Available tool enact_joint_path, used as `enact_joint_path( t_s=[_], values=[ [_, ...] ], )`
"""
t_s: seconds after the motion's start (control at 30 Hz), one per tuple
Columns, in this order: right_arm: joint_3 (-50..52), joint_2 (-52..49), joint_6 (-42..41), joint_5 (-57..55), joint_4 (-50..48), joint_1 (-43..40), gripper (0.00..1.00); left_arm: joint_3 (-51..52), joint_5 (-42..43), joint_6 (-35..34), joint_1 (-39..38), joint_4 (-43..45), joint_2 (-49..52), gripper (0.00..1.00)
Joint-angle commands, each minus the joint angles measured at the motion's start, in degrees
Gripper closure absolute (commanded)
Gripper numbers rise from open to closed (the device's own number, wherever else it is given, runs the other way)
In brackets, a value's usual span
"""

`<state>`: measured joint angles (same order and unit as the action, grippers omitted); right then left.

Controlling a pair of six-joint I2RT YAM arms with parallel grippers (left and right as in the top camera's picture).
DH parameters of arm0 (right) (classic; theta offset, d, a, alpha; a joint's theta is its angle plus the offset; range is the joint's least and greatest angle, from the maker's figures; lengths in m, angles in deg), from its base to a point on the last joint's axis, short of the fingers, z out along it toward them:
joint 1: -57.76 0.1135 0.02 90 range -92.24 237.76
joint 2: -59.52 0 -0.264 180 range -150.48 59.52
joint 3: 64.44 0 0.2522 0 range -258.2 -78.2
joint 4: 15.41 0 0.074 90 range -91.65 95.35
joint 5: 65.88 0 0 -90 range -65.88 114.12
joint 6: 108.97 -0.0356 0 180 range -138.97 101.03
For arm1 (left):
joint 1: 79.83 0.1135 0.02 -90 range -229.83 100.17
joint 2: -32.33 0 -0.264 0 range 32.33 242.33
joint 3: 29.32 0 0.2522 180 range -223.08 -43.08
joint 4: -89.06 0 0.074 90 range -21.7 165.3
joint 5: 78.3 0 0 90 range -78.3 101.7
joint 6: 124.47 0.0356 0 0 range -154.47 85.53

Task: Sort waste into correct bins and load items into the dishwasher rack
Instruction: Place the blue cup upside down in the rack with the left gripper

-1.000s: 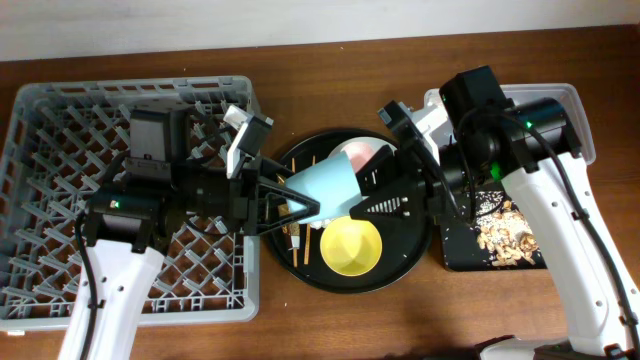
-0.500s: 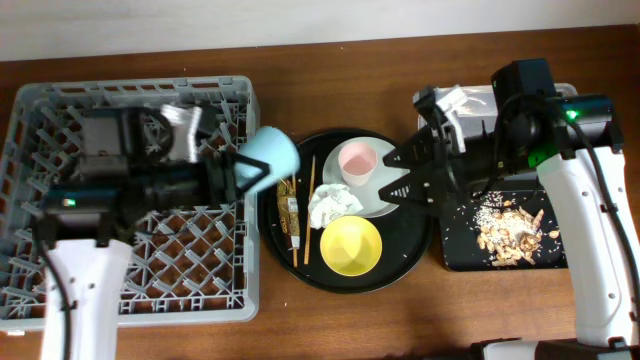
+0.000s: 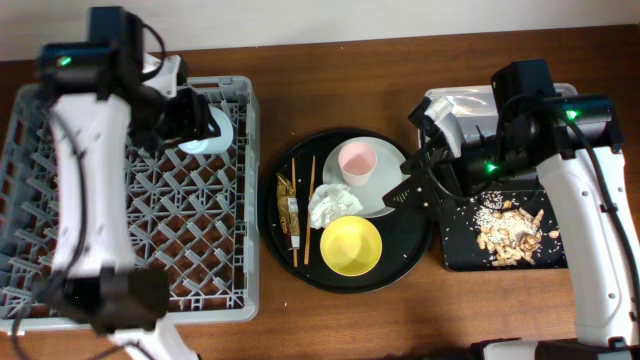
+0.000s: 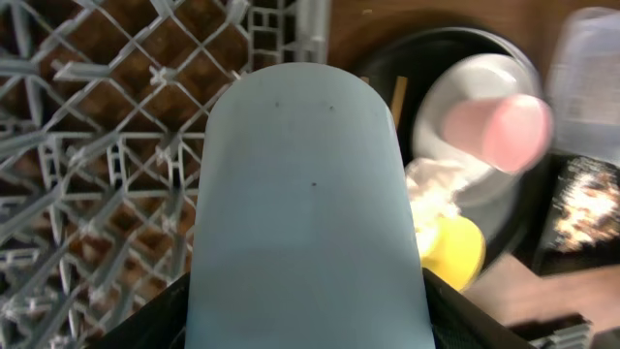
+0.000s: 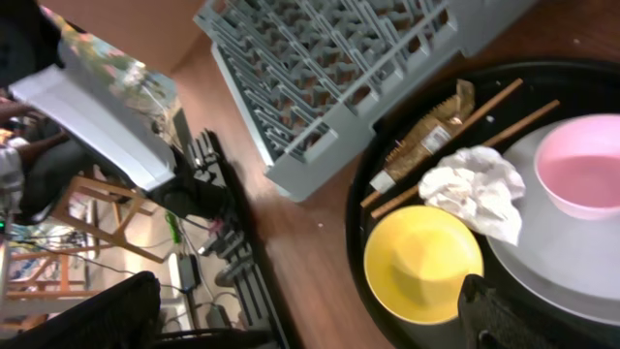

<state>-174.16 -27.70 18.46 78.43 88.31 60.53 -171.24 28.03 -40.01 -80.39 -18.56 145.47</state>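
Note:
My left gripper holds the small blue cup and will move toward the rack's tray side, then lower it onto the far pegs of the grey rack (image 4: 239, 54).
My left gripper (image 3: 197, 126) is shut on the small blue cup (image 3: 212, 130) and holds it over the far right part of the grey dishwasher rack (image 3: 130, 215). In the left wrist view the blue cup (image 4: 305, 204) fills the space between the jaws. My right gripper (image 3: 415, 185) hangs open and empty over the right side of the round tray. The pink cup (image 3: 357, 163) stands on the pale plate (image 3: 385, 198). Beside them lie a crumpled tissue (image 3: 333, 205), the yellow bowl (image 3: 351, 246), chopsticks (image 3: 305, 215) and gold-brown wrappers (image 3: 288, 205). Bowl (image 5: 421, 262) and tissue (image 5: 475, 184) lie below the open right gripper (image 5: 305, 320).
The large round black tray (image 3: 415, 262) sits between the rack and the bins. A shallow black tray (image 3: 455, 255) holding food scraps (image 3: 505, 235) lies at the right. The clear tub (image 3: 465, 103) behind it is mostly hidden under the right arm.
The right gripper let go of the blue cup, opened wide and drew back to the right. The left arm carried the cup from above the round tray to over the rack's far right.

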Motion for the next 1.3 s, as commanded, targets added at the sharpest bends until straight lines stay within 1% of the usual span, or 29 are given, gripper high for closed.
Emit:
enact_joint_path(
  t_s=[0.0, 0.13, 0.27, 0.33, 0.4, 0.43, 0.6, 0.73, 0.9, 1.03, 1.1, 1.13, 1.2, 1.23, 1.27],
  values=[
    [0.66, -0.37, -0.24, -3.32, 0.2, -0.07, 0.02, -0.9, -1.4, 1.11, 0.09, 2.64, 5.62, 0.6],
    [1.77, -0.37, -0.24, -3.8, -0.07, -0.07, 0.01, -0.9, -1.38, 1.09, 0.09, 5.16, 9.2, 0.6],
    [3.37, -0.37, -0.24, -3.8, -1.01, -0.07, 0.02, -0.11, -1.44, 1.09, -0.2, 6.14, 9.92, 0.6],
    [3.76, -0.37, -0.24, -3.8, -1.27, -0.07, 0.02, 0.92, -3.39, 0.98, -0.2, 7.69, 9.92, 0.6],
    [3.78, -0.37, -0.24, -3.8, -1.27, -0.07, 0.01, 1.73, -7.61, -1.18, -0.33, 8.22, 9.92, 0.59],
    [3.78, -0.37, -0.24, -3.8, -1.27, -0.07, 0.01, 1.88, -8.24, -1.29, -0.42, 8.17, 9.92, 0.59],
    [3.78, -0.37, -0.24, -3.78, -1.29, -0.07, 0.01, 3.3, -7.65, -1.46, -1.73, 8.39, 9.92, 0.59],
    [3.78, -0.37, -0.26, -3.8, -1.25, -0.07, 0.01, 5.68, -8.15, -1.51, -3.72, 10.86, 9.92, 0.59],
    [3.78, -0.37, -0.26, -3.8, -0.85, -0.07, 0.01, 6.38, -14.64, -4.26, -4.44, 12.15, 9.92, 0.59],
    [3.78, -0.37, -0.26, -3.8, -0.85, -0.07, 0.01, 6.4, -14.64, -4.26, -4.48, 11.87, 9.92, 0.59],
    [3.78, -0.37, -0.26, -3.8, -0.81, -0.07, 0.01, 6.4, -14.64, -4.26, -4.7, 11.67, 9.92, 0.38],
    [3.78, -0.37, -0.28, -3.8, -0.81, -0.07, 0.01, 6.4, -14.64, -4.26, -4.7, 11.56, 9.92, 0.26],
    [3.78, -0.37, -0.26, -3.8, -0.83, -0.07, 0.01, 6.4, -14.67, -4.24, -4.7, 11.37, 9.92, 0.13],
    [3.78, -0.37, -0.26, -3.78, -0.83, -0.07, 0.01, 6.4, -14.64, -4.26, -4.7, 11.23, 9.92, 0.03],
    [3.78, -0.37, -0.26, -3.78, -0.85, -0.07, 0.01, 6.4, -14.6, -4.26, -4.7, 11.06, 9.92, 0.01]
  ],
)
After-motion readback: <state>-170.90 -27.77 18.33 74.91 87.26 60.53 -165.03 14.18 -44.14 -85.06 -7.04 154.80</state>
